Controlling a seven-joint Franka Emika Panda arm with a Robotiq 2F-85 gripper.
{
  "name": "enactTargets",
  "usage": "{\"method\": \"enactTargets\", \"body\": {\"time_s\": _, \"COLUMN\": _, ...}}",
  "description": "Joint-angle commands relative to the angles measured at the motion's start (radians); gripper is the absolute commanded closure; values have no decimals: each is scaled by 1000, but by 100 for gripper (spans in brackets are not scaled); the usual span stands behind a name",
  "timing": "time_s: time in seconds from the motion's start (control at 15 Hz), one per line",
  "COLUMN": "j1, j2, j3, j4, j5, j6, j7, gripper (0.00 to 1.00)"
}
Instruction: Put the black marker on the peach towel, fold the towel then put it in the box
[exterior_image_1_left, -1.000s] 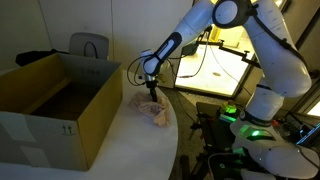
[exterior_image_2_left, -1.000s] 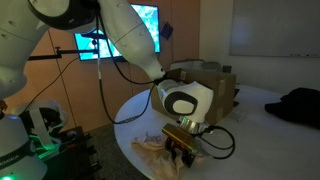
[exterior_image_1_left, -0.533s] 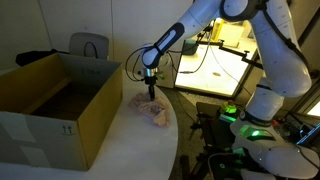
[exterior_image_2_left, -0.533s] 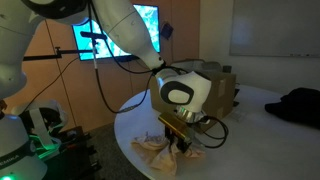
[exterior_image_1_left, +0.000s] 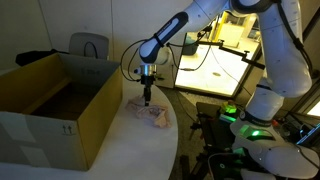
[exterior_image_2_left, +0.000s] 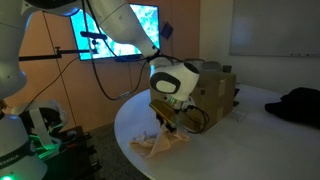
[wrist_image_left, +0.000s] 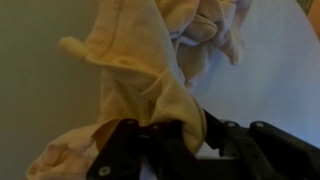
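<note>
The towel is rumpled and its pinched edge hangs lifted, so my gripper will next sweep across the towel to its opposite side (exterior_image_1_left: 159, 119), lower that edge toward the table and let it go.
The peach towel (exterior_image_1_left: 152, 113) lies rumpled on the white table next to the box (exterior_image_1_left: 60, 105). My gripper (exterior_image_1_left: 147, 97) is shut on a pinched edge of the towel and holds that part lifted above the table. In an exterior view the towel (exterior_image_2_left: 155, 143) hangs from the gripper (exterior_image_2_left: 165, 125). In the wrist view the towel (wrist_image_left: 140, 70) covers part of the picture, bunched between the dark fingers (wrist_image_left: 165, 140), with bare table on both sides. The black marker is hidden or out of view.
The large brown cardboard box stands open with upright flaps, also seen behind the arm (exterior_image_2_left: 215, 85). The table edge (exterior_image_1_left: 172, 140) runs close to the towel. A dark bag (exterior_image_2_left: 300, 103) lies at the far side. Monitors and a lit bench stand behind.
My gripper has risen with the towel's edge in it, pulling part of the towel up off the table. The rest of the towel stays on the table.
</note>
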Motion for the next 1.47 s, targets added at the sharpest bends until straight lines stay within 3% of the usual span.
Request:
{"method": "enactTargets", "body": {"time_s": 0.0, "j1": 92, "j2": -71, "j3": 8, "j4": -121, "j5": 42, "j6": 109, "j7": 22, "gripper": 100}}
{"method": "enactTargets", "body": {"time_s": 0.4, "j1": 248, "j2": -33, "j3": 43, "j4": -236, "j5": 24, "j6": 353, "j7": 212, "gripper": 100}}
{"method": "enactTargets", "body": {"time_s": 0.53, "j1": 280, "j2": -18, "j3": 53, "j4": -259, "j5": 5, "j6": 415, "j7": 284, "gripper": 95}}
{"method": "enactTargets", "body": {"time_s": 0.6, "j1": 287, "j2": -24, "j3": 61, "j4": -275, "j5": -3, "j6": 435, "j7": 309, "gripper": 74}}
{"method": "enactTargets", "body": {"time_s": 0.73, "j1": 291, "j2": -42, "j3": 83, "j4": -294, "j5": -8, "j6": 455, "j7": 354, "gripper": 65}}
{"method": "enactTargets", "body": {"time_s": 1.13, "j1": 281, "j2": -157, "j3": 141, "j4": -381, "j5": -1, "j6": 458, "j7": 418, "gripper": 14}}
{"method": "enactTargets", "body": {"time_s": 1.27, "j1": 288, "j2": -206, "j3": 144, "j4": -414, "j5": -1, "j6": 460, "j7": 435, "gripper": 1}}
{"method": "enactTargets", "body": {"time_s": 1.4, "j1": 289, "j2": -264, "j3": 150, "j4": -445, "j5": 8, "j6": 451, "j7": 440, "gripper": 0}}
